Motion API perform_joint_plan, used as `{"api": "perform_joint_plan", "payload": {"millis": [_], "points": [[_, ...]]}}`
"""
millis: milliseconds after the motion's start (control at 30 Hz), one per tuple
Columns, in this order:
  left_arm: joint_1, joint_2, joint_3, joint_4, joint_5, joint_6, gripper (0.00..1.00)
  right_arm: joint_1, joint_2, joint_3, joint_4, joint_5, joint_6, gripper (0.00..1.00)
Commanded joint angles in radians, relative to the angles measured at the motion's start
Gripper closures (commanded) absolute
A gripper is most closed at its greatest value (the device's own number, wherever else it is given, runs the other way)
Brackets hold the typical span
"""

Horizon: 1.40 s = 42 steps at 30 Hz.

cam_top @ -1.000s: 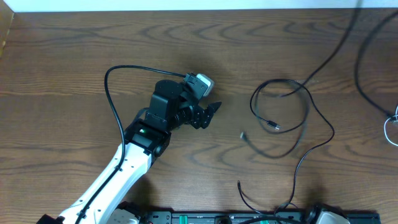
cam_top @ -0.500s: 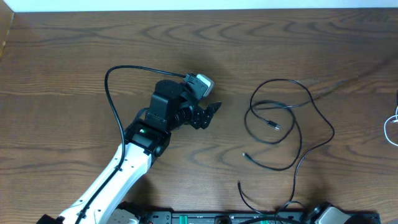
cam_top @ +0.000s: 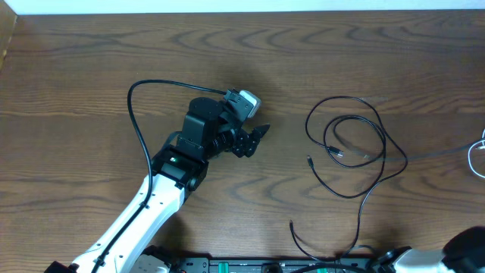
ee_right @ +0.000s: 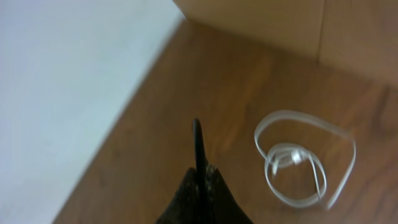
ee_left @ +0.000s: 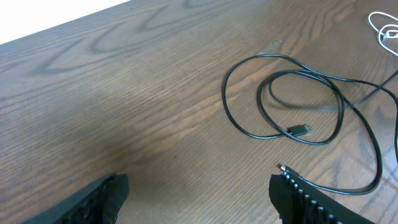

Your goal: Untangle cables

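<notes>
The black strand already stretches from the loops toward the white coil. My right gripper should swing in toward the loops and lower next, still shut on the strand, and then open to let it go.
A thin black cable (cam_top: 308, 127) lies in overlapping loops on the right half of the wooden table; its small plug (ee_left: 301, 129) rests inside the loops. A white cable (ee_right: 298, 163) lies coiled near the table's right edge, and also shows in the overhead view (cam_top: 477, 161). My left gripper (cam_top: 256, 139) is open and empty, left of the black loops and apart from them; in the left wrist view (ee_left: 199, 200) bare wood lies between its fingers. My right gripper (ee_right: 202, 194) is shut on a black cable strand (ee_right: 196, 142), held above the table near the white coil.
A loose black cable end (cam_top: 294, 230) lies near the front edge. The left arm's own thick cable (cam_top: 132, 102) arcs over the table. A white wall (ee_right: 62, 74) and a wooden panel (ee_right: 280, 18) border the right end. Part of the right arm (cam_top: 464, 252) shows at the front right corner.
The black cable's loops have shifted and tightened, and its long strand toward the upper right has swung frontward and now runs, blurred, to the right edge of the overhead view. The right arm has come into view at the front right. The left arm is still.
</notes>
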Motion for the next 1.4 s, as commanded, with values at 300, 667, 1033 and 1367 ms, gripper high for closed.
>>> {"api": "perform_joint_plan", "payload": {"millis": [300,667,1033,1367], "points": [[0.003,0.006,0.011,0.000,-0.006,0.013,0.22,-0.003,0.266,0.005,-0.198,0.013,-0.177,0.91],[0.003,0.006,0.011,0.001,-0.006,0.013,0.22,0.013,0.293,0.005,-0.252,-0.254,-0.300,0.01],[0.003,0.006,0.011,0.002,-0.006,0.013,0.22,0.341,0.293,0.004,-0.318,-0.069,-0.481,0.04],[0.003,0.006,0.011,0.001,-0.006,0.013,0.22,0.582,0.293,-0.021,-0.286,0.283,0.152,0.06]]}}
